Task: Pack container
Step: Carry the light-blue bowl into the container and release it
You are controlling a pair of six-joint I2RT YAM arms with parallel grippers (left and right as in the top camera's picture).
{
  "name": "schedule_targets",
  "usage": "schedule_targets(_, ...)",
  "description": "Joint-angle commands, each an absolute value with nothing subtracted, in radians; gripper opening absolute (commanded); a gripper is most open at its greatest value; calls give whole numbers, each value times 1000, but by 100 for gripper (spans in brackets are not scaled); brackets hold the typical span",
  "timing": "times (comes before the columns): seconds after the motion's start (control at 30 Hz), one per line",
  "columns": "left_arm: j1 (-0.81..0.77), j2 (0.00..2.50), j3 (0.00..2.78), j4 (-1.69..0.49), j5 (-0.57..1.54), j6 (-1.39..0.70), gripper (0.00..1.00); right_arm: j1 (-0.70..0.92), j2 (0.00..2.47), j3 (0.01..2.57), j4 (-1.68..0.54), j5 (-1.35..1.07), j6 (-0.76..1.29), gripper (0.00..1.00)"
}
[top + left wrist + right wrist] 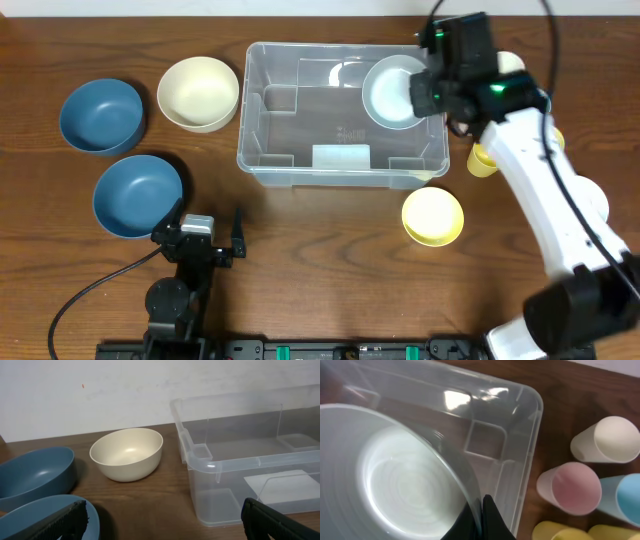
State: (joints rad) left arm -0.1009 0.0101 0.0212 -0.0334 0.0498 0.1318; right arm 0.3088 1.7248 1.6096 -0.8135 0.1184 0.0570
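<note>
I should lower my right gripper into the container [300, 150] next and let go of the pale bowl's rim, because the bare bottom at the container's end [392, 138] near the cups is below it.
The clear plastic container [300, 150] stands at the table's middle back; it also shows in the left wrist view [235, 460] and the right wrist view [520, 415]. My right gripper [432, 92] is shut on the rim of a pale bowl [392, 95], holding it over the container's right end; the fingers pinch the rim in the right wrist view [481, 515], where the pale bowl [400, 480] fills the left side. My left gripper [212, 240] is open and empty, low at the front left; its fingers show in the left wrist view [162, 520].
Two blue bowls [101, 114] [138, 194] and a cream bowl [198, 92] lie left of the container. A yellow bowl [433, 216] sits at its front right. Several cups lie to the right, among them a cream cup [605, 440] and a pink cup [570, 487].
</note>
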Motion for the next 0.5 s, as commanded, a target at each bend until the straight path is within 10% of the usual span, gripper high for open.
schedule_targets(0.0,-96,5,4,-69,38,141,98,334,1798,1636,-789,264,2,1)
schedule_targets(0.47,-97,5,4,-69,37,141,98,338,2040,1636,-609,313,-33,1)
